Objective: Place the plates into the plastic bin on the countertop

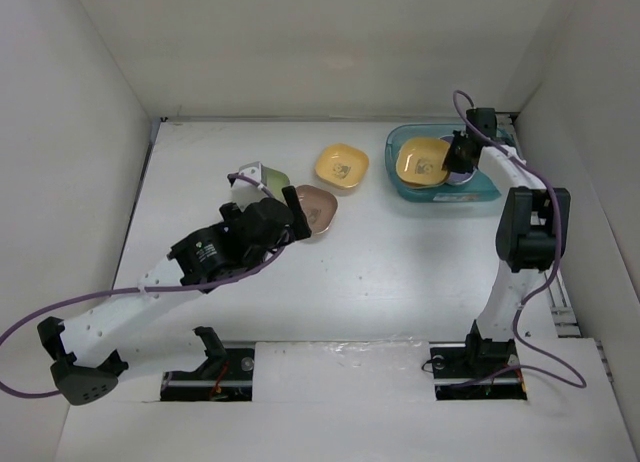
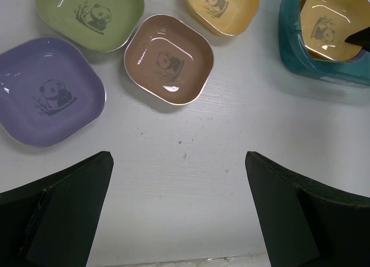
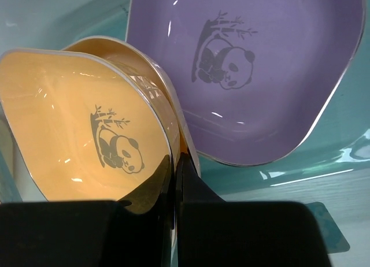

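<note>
Next, my right gripper shifts across the bin over the purple plate (image 1: 461, 174) (image 3: 251, 76) and releases the yellow-orange plate's rim. The purple plate lies to its right in the wrist view.
My right gripper (image 1: 459, 154) is over the teal plastic bin (image 1: 480, 187) and shut on the rim of a yellow-orange plate (image 1: 421, 162), which it holds tilted inside the bin. In the right wrist view the gripper (image 3: 175, 163) pinches that plate (image 3: 81, 128); a second rim (image 3: 151, 65) lies right behind it, and a purple plate (image 3: 254, 65) lies in the bin (image 3: 329, 157). My left gripper (image 2: 179, 180) is open and empty above the bare countertop (image 2: 191, 163), near a brown plate (image 2: 167, 59), a purple plate (image 2: 49, 91), a green plate (image 2: 89, 15) and a yellow plate (image 2: 222, 7).
White walls close in the countertop (image 1: 400, 262) on three sides. In the top view the yellow plate (image 1: 342, 167), brown plate (image 1: 317, 207) and green plate (image 1: 264, 177) lie left of the bin. My left gripper (image 1: 297, 217) covers the purple one.
</note>
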